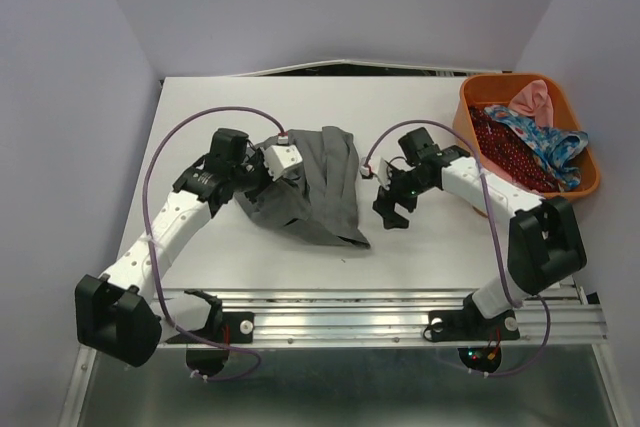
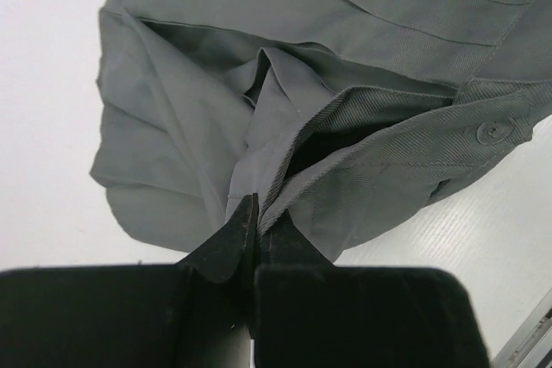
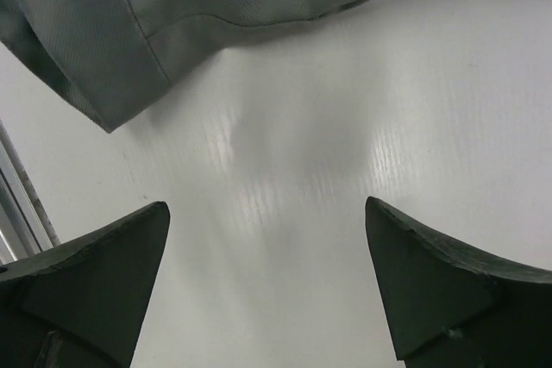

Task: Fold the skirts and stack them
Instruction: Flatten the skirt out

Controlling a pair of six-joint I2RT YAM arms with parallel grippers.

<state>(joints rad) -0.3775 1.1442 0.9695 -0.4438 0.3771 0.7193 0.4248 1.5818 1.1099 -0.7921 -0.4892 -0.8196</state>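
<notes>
I will move my open right gripper back, down and to the left in the top view, onto the skirt's near corner (image 1: 362, 242) (image 3: 116, 111), because the gripper's fingers are over bare table.
The plain grey skirt (image 1: 310, 187) lies rumpled in the middle of the white table (image 1: 420, 237). My left gripper (image 1: 262, 179) is shut on the grey skirt's waistband edge (image 2: 285, 183) at its left side; a button (image 2: 492, 131) shows on the band. My right gripper (image 1: 390, 209) is open and empty just right of the skirt, above bare table; a skirt corner (image 3: 129, 58) lies ahead of its fingers (image 3: 103, 273). The dark red dotted skirt (image 1: 505, 152) and the blue flower-print skirt (image 1: 545, 142) lie in the orange basket (image 1: 470, 112) at the back right.
A pink cloth (image 1: 530, 97) lies on top in the basket. An aluminium rail (image 1: 400, 317) runs along the near table edge. Purple cables loop over both arms. Walls close in the left, back and right sides.
</notes>
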